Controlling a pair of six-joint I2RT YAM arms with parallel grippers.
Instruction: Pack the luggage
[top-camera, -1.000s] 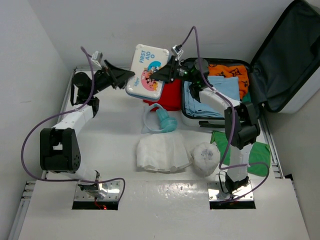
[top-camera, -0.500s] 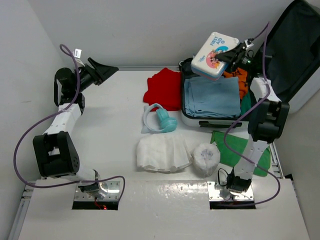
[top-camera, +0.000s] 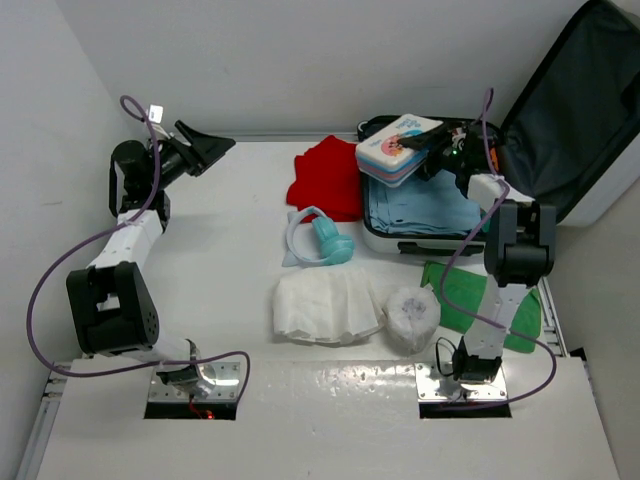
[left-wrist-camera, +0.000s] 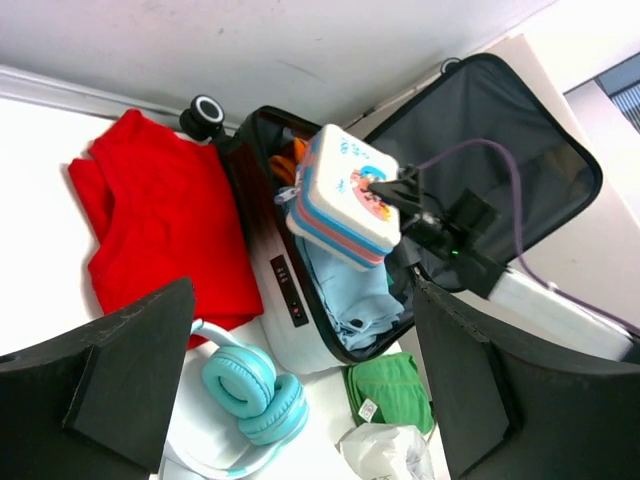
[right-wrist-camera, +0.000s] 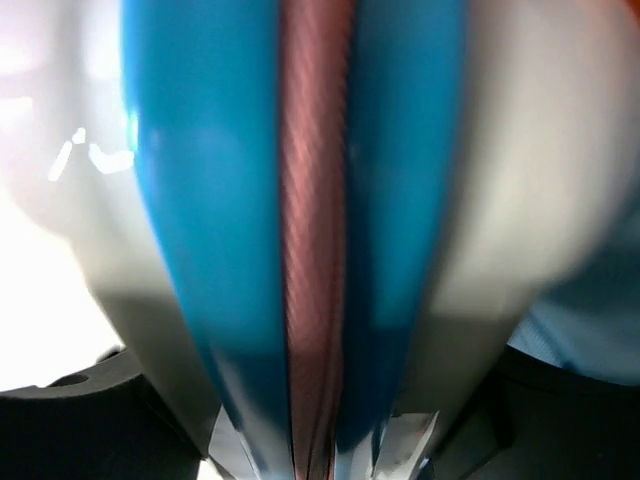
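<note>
The box still overhangs the luggage's side rim; next I will lower my right gripper slightly outward to the luggage's far corner (top-camera: 379, 126) below and release it there.
The luggage (top-camera: 400, 238) lies open at the back right, its dark-lined lid (top-camera: 580, 110) propped up. Folded light blue clothes (top-camera: 425, 205) and an orange garment (top-camera: 487, 165) lie inside. My right gripper (top-camera: 432, 150) is shut on the white "First Aid" box (top-camera: 393, 148) and holds it just above the blue clothes at the luggage's far left corner. The box's blue and pink edge (right-wrist-camera: 310, 200) fills the right wrist view. My left gripper (top-camera: 205, 148) is open and empty, raised at the far left. The left wrist view shows the luggage (left-wrist-camera: 300, 330) and the box (left-wrist-camera: 345, 195).
A red garment (top-camera: 330, 180) lies left of the luggage. Teal headphones (top-camera: 325, 240), a white folded cloth (top-camera: 325, 305) and a white crumpled bundle (top-camera: 412, 315) lie mid-table. A green cloth (top-camera: 480, 300) lies under the right arm. Walls close in behind and at the left.
My right gripper carried the First Aid box from above the red garment over the luggage, then lowered it towards the blue clothes. My left gripper drew back to the far left.
</note>
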